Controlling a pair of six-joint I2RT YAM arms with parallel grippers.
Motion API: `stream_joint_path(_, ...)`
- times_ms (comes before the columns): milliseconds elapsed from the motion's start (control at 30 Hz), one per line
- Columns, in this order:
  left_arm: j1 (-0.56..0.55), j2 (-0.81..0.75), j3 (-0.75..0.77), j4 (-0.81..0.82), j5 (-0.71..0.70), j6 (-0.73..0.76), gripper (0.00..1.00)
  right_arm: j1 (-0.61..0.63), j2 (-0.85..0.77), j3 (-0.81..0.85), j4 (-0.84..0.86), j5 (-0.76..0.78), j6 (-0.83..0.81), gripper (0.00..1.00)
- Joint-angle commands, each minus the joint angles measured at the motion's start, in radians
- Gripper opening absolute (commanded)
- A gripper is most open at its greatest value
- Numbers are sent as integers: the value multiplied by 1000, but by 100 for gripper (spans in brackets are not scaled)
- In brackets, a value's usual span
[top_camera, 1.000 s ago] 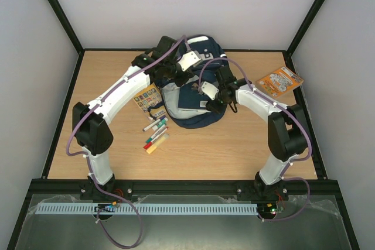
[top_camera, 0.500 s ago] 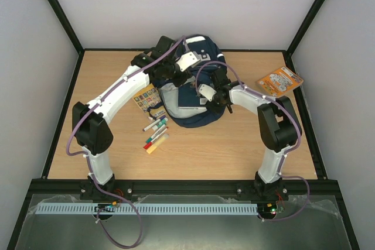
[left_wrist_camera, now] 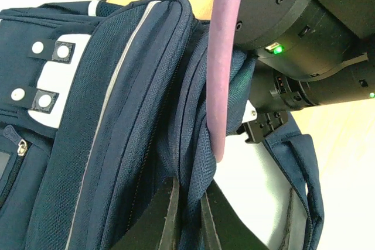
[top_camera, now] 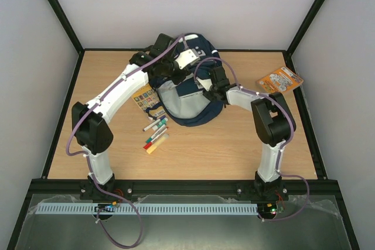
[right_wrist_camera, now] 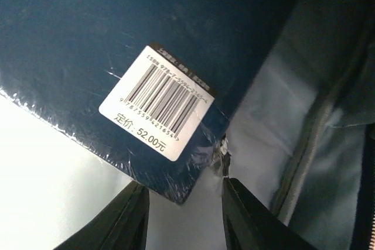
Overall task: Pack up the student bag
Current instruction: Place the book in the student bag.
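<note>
The bag's light grey lining is uncovered, so my left gripper will pull the fold back over its near part and release it.
The student bag (top_camera: 198, 116), navy with a light grey lining, lies open at the back middle of the table. My left gripper (left_wrist_camera: 188, 194) is shut on a fold of navy fabric at the bag's (left_wrist_camera: 117, 115) opening edge; in the top view the left gripper (top_camera: 174, 75) is at the bag's upper left. My right gripper (right_wrist_camera: 184, 187) is inside the bag, open. The corner of a dark blue shrink-wrapped book (right_wrist_camera: 88, 39) with a barcode sticker (right_wrist_camera: 158, 106) lies between its fingertips, the left one against the book's edge. From above, the right gripper (top_camera: 207, 83) sits over the bag's right half.
Several markers (top_camera: 156, 134) lie on the table left of the bag's front. A patterned card pack (top_camera: 146, 98) sits under the left forearm. An orange packet (top_camera: 279, 80) lies at the far right edge. The right arm's purple cable (left_wrist_camera: 225, 57) crosses the left wrist view.
The right arm has reached out farther and pushed its gripper back and left, deeper into the bag. More grey lining shows now. The left arm has barely moved.
</note>
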Motion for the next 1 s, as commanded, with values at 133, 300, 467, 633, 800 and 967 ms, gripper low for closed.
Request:
stream_joint_path(133, -39, -18, 72, 16, 144, 12, 3, -6, 64, -45, 191, 144, 205, 40)
stream_joint_path(300, -39, -17, 62, 13, 131, 10, 2, -7, 7, -97, 157, 81, 266, 43)
stream_joint_path(467, -37, -12, 59, 17, 100, 11, 2, -7, -84, -174, 73, 52, 244, 47)
stream_joint_path(633, -37, -2, 61, 25, 109, 7, 2, -7, -268, -281, -29, -6, 235, 51)
stream_joint_path(800, -38, 18, 63, 28, 144, 1, 2, -15, -462, -366, -195, -73, 275, 53)
stream_joint_path(967, -61, 48, 59, 39, 183, -11, 2, -127, -619, -399, -347, -153, 321, 53)
